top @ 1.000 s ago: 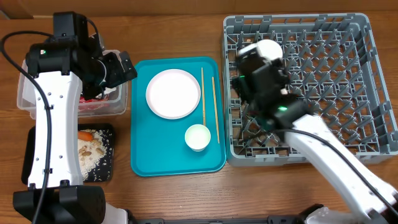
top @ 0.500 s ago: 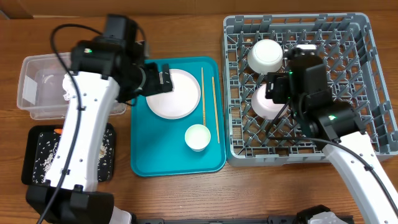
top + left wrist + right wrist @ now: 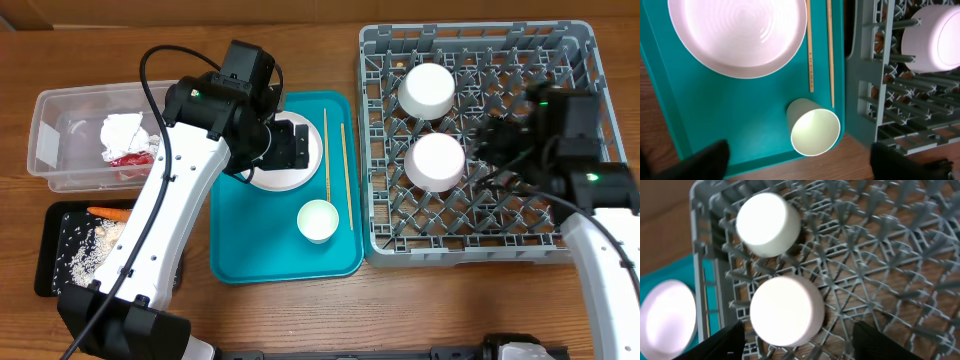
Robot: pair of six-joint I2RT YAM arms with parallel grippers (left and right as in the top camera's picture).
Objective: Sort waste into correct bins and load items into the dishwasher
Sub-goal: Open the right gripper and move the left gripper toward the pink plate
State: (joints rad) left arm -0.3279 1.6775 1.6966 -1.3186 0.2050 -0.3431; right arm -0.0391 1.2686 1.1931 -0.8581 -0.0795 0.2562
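My left gripper lowers back from the plate onto the small white cup's rim (image 3: 300,220) (image 3: 792,134) next, on the cup's side away from the rack, since the cup's opening faces up.
My left gripper (image 3: 290,147) hovers open over the pale pink plate (image 3: 262,172) on the teal tray, hiding part of it. In the left wrist view the plate (image 3: 737,35) is at the top, and the small white cup (image 3: 814,131) stands just ahead of the empty left gripper (image 3: 800,167). Two whitish bowls (image 3: 428,90) (image 3: 435,162) rest upside down in the grey dishwasher rack (image 3: 590,235). My right gripper (image 3: 488,140) is open to the right of the nearer bowl (image 3: 786,310), not touching it. The napkin (image 3: 124,130) and red wrapper (image 3: 132,158) lie in the clear tub (image 3: 60,110). A carrot (image 3: 108,212) and rice lie in the black tray (image 3: 55,285).
Two wooden chopsticks (image 3: 326,150) (image 3: 346,180) lie lengthwise on the teal tray (image 3: 240,260), between the plate and the rack's left wall. The rack's upright pegs surround the bowls. The tub and black tray sit at the table's left edge.
My left arm swung right from the clear tub to above the plate. My right gripper drew back to the right.
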